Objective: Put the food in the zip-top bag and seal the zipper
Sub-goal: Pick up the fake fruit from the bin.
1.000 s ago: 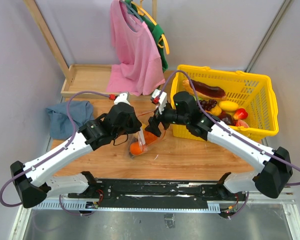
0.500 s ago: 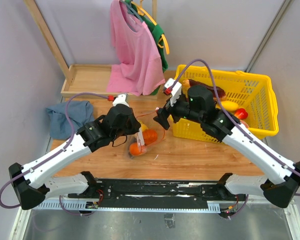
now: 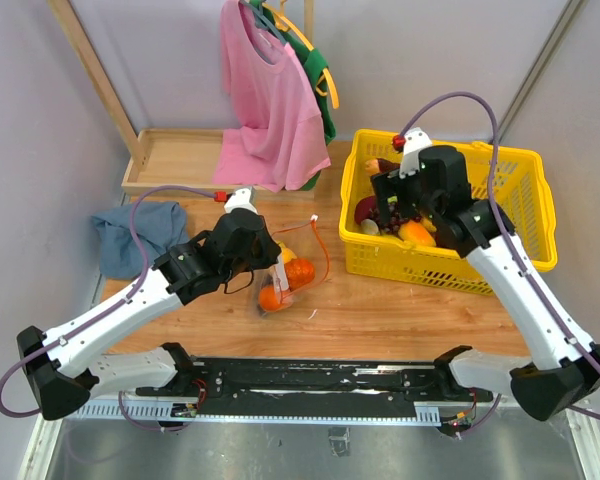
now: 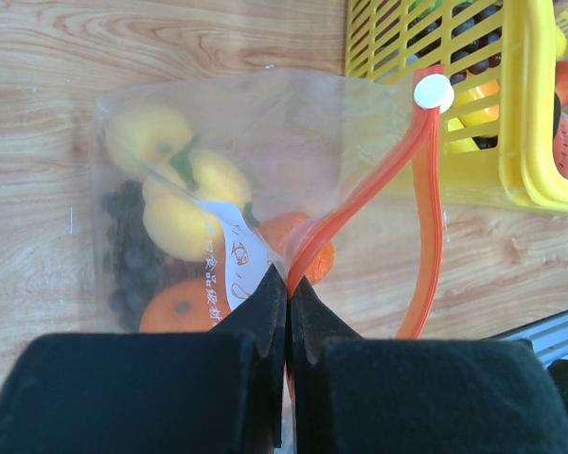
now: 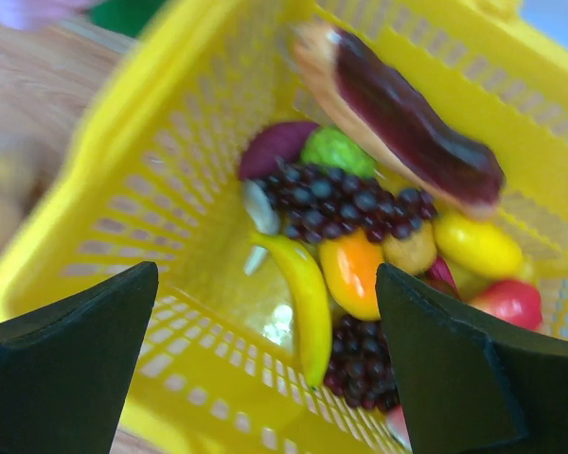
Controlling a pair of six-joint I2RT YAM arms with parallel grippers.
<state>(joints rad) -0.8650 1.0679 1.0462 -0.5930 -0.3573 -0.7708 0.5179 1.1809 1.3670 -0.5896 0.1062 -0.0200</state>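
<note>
The bare basket bottom beside the fruit leaves room for a finger, so my right gripper should next go down into the yellow basket (image 5: 123,151) onto the banana's middle (image 5: 308,301).
The clear zip-top bag (image 4: 218,189) lies on the wooden table and holds yellow fruit, dark grapes and oranges; it also shows in the top view (image 3: 285,280). Its red zipper (image 4: 379,170) runs in two parted strands up to the white slider (image 4: 434,93), so the mouth is open. My left gripper (image 4: 286,284) is shut on the zipper edge next to the white label; in the top view this gripper (image 3: 278,268) sits over the bag. My right gripper (image 5: 267,270) is open and empty above the yellow basket (image 5: 123,151), over a banana (image 5: 308,303) and grapes (image 5: 341,199).
The yellow basket (image 3: 450,268) at the right holds several foods. A pink shirt (image 3: 270,100) hangs at the back over a wooden tray (image 3: 175,160). A blue cloth (image 3: 130,235) lies at the left.
My right arm has swung from the bag's mouth up and to the right, over the basket. My left gripper has kept its hold on the bag's edge.
</note>
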